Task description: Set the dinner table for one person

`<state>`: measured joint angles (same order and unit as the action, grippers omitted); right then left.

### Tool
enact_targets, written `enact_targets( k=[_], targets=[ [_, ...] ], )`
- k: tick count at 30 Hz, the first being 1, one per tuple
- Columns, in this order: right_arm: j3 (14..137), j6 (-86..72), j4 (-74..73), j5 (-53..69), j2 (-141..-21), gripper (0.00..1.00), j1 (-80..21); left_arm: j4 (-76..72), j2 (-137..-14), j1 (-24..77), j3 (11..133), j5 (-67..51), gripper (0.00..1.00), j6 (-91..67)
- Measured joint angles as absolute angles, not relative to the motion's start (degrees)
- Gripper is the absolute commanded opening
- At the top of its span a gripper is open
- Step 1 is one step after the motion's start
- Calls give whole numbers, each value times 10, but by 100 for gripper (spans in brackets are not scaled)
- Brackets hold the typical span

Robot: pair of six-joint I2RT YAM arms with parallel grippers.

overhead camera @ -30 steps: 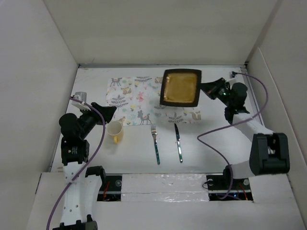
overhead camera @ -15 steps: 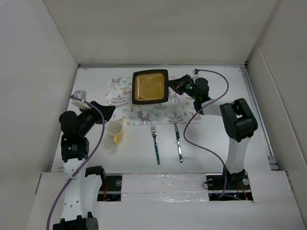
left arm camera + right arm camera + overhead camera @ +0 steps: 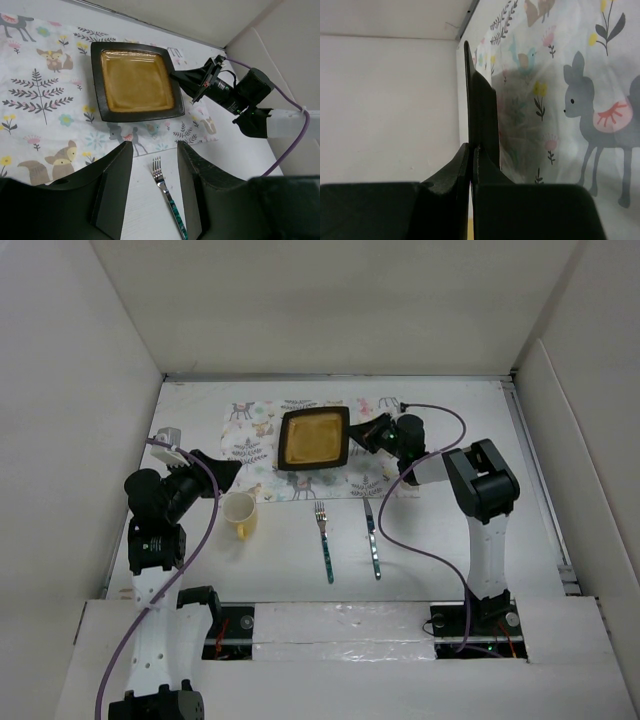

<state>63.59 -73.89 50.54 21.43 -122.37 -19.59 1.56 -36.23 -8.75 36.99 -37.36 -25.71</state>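
The black plate (image 3: 314, 438) is already mid-mat, so my right gripper will next sink slightly, set it on the deer-print mat and release its rim.
A square black plate (image 3: 314, 438) with a yellow-brown inside sits low over the middle of the deer-print mat (image 3: 255, 445); whether it touches the cloth I cannot tell. My right gripper (image 3: 366, 434) is shut on its right rim. In the right wrist view the plate (image 3: 481, 112) stands edge-on between the shut fingertips of that gripper (image 3: 472, 150). My left gripper (image 3: 222, 473) hangs open and empty at the left, just above a yellow cup (image 3: 240, 515). A fork (image 3: 325, 540) and a knife (image 3: 372, 538) lie on the white dinner table (image 3: 450, 540) in front of the mat.
White panels wall the table on the left, back and right. In the left wrist view the plate (image 3: 135, 80), the right gripper (image 3: 192, 82) and the fork (image 3: 167, 195) show beyond the open left gripper (image 3: 155, 150). A purple cable (image 3: 420, 545) loops over the table's right half.
The right arm has carried the plate leftward from the mat's right end to its middle and brought it lower. The left arm, cup, fork and knife have not moved.
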Motion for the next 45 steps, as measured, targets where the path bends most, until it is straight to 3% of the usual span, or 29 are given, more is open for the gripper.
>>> enact_targets(
  k=[10,12,13,16,19,21,27,29,30,32,33,35,36,39,42,44,45],
  targets=[
    [655,-719,438,250,-1256,3,-194,15,-362,-88,370,-374,38,-257],
    [673,-710,413,262,-1262,12,-189,15,-362,-87,370,-374,38,-258],
    [680,-706,405,265,-1262,24,-188,15,-362,-87,370,-374,38,-258],
    [686,-698,401,271,-1261,43,-183,15,-362,-87,370,-374,38,-258],
    [686,-682,378,277,-1261,54,-179,15,-361,-87,370,-375,38,-258],
    [688,-671,363,284,-1261,56,-175,15,-361,-87,370,-375,38,-258],
    [695,-619,305,283,-1240,56,-164,15,-360,-88,370,-375,38,-258],
    [696,-585,270,271,-1218,45,-162,15,-359,-87,370,-375,37,-258],
    [698,-568,251,265,-1204,45,-161,15,-358,-87,370,-375,37,-258],
    [697,-520,212,244,-1172,29,-161,15,-357,-87,370,-375,35,-257],
    [693,-497,197,232,-1151,12,-162,15,-357,-88,370,-375,24,-257],
    [677,-452,173,206,-1100,1,-166,16,-357,-88,370,-373,9,-259],
    [668,-431,163,194,-1073,0,-170,16,-357,-88,370,-372,0,-258],
    [646,-349,149,141,-999,0,-203,16,-357,-88,370,-366,0,-256],
    [622,-306,153,102,-926,3,-326,17,-357,-88,370,-355,0,-255],
    [615,-280,154,68,-914,21,-422,23,-355,-88,370,-345,9,-255],
    [615,-269,152,48,-915,41,-475,26,-355,-88,370,-340,18,-255]
  ],
)
